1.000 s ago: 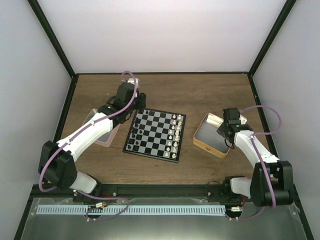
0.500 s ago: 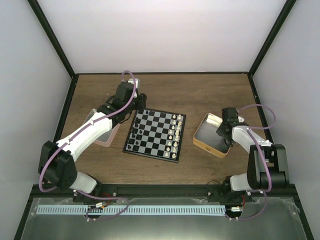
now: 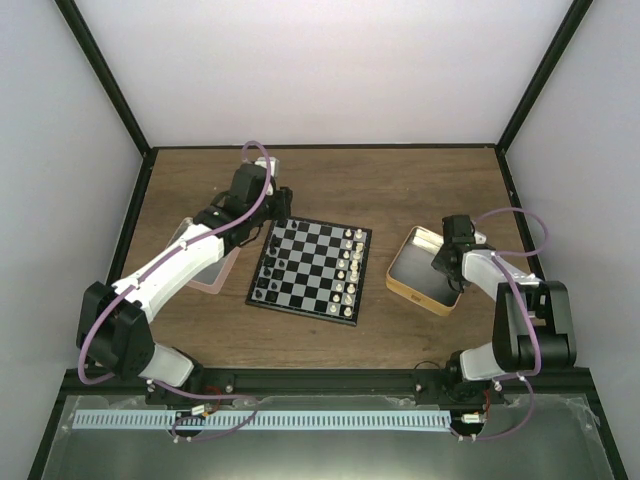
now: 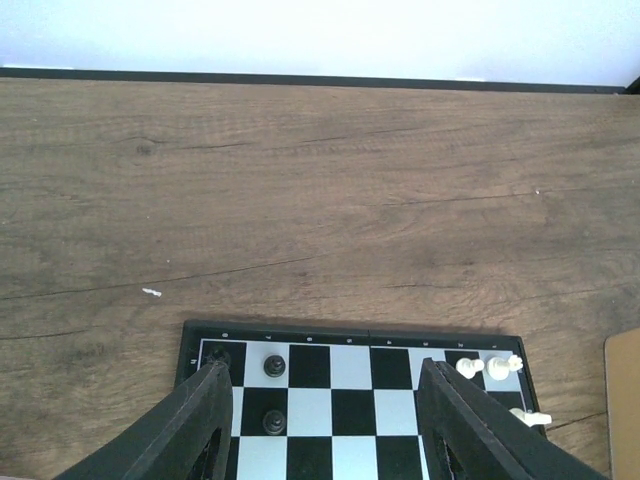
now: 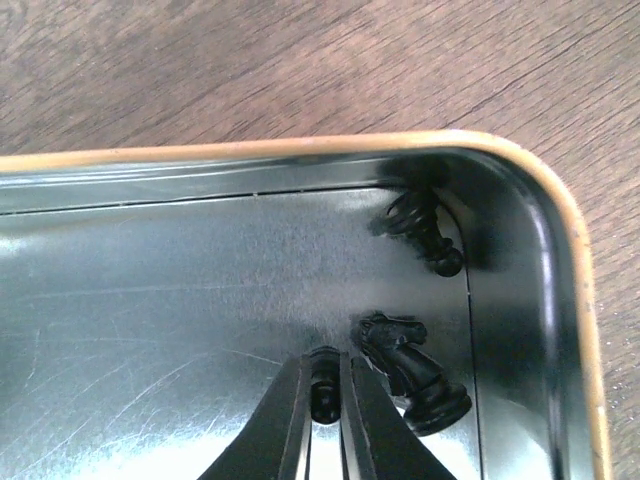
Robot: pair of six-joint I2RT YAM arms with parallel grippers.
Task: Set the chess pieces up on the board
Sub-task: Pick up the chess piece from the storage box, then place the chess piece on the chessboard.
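Observation:
I raise my right gripper next, swing it to the left in the top view to the black pawn line's empty square, and lower it to release.
The board (image 3: 310, 270) lies mid-table, with black chess pieces (image 3: 268, 290) along its left side and white ones (image 3: 350, 265) along its right. My left gripper (image 3: 280, 213) is open and empty above the board's far left corner. In the left wrist view it (image 4: 322, 372) straddles the board (image 4: 350, 400) beside two black pawns (image 4: 274, 366). My right gripper (image 3: 446, 262) is down in the tan tray (image 3: 400, 282). In the right wrist view it (image 5: 324, 365) is shut on a small black piece (image 5: 324, 388). A black knight (image 5: 405, 365) and another black piece (image 5: 420, 230) lie beside it.
A pink-rimmed clear box (image 3: 215, 280) sits left of the board under my left arm. The tray's rim (image 5: 560, 220) curves close to the right of the fingers. White pieces (image 4: 497, 367) stand at the board's far right corner. A small white speck (image 4: 151, 292) lies on the wood.
My right arm's elbow has swung in nearer its base while the gripper dropped lower into the tray. My left gripper has stayed still above the board corner.

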